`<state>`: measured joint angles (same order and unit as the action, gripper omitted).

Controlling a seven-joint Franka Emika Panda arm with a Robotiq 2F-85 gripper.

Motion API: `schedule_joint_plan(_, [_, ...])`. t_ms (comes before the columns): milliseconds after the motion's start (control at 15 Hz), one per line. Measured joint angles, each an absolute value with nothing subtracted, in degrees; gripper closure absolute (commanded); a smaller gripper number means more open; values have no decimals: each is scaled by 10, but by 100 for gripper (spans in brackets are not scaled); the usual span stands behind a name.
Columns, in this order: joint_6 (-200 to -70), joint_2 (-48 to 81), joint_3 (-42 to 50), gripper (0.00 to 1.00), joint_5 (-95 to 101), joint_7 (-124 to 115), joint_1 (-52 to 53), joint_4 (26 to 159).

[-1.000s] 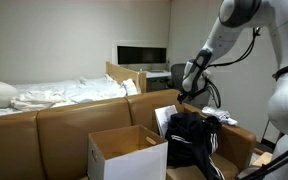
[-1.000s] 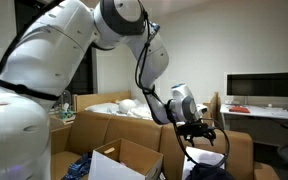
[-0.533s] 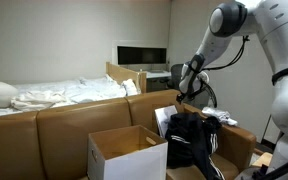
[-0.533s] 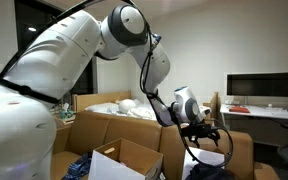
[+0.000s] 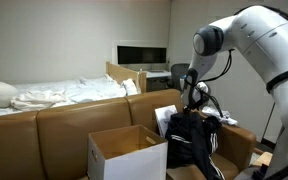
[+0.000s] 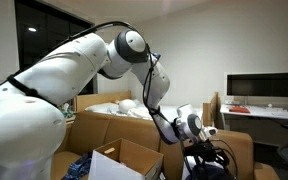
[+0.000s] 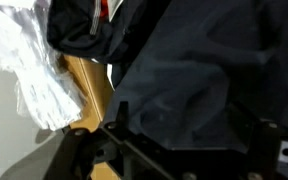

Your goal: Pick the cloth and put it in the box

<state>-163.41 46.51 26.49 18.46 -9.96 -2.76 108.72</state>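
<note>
I will lower my gripper's spread fingers into the folds and close them on the fabric, because the top of the dark navy cloth [image 5: 192,138] [image 7: 192,108] is just below my open gripper.
A dark navy cloth [image 5: 192,138] lies heaped on the seat at the end of the brown sofa. It fills the wrist view [image 7: 189,60] and shows low in an exterior view [image 6: 214,172]. My gripper [image 5: 191,103] hangs just above the heap, also seen in an exterior view [image 6: 206,152]. In the wrist view the gripper [image 7: 184,122] is open, its fingers spread on either side of the dark fabric and holding nothing. An open cardboard box [image 5: 124,150] stands to the left of the heap and shows in an exterior view [image 6: 134,160].
White cloth [image 7: 29,60] lies next to the dark heap. The brown sofa back [image 5: 64,120] runs behind the box, with a bed [image 5: 54,93] beyond it. A desk with a monitor [image 5: 142,54] stands at the back wall. Blue fabric [image 6: 79,168] lies beside the open box.
The arm has bent and lowered the gripper towards the dark cloth heap. The cloth and the box have not moved.
</note>
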Motion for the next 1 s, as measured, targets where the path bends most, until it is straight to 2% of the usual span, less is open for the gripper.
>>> schedule_joint_plan(533, [-1569,585,244,0,115,-117,-48,1027])
schedule_joint_plan(600, [-1568,592,241,25,104,-121,-51,1016])
schedule_joint_plan(667, [-1567,599,240,26,94,-127,-53,1006])
schedule_joint_plan(1000, [-1570,623,242,59,45,-196,-54,973])
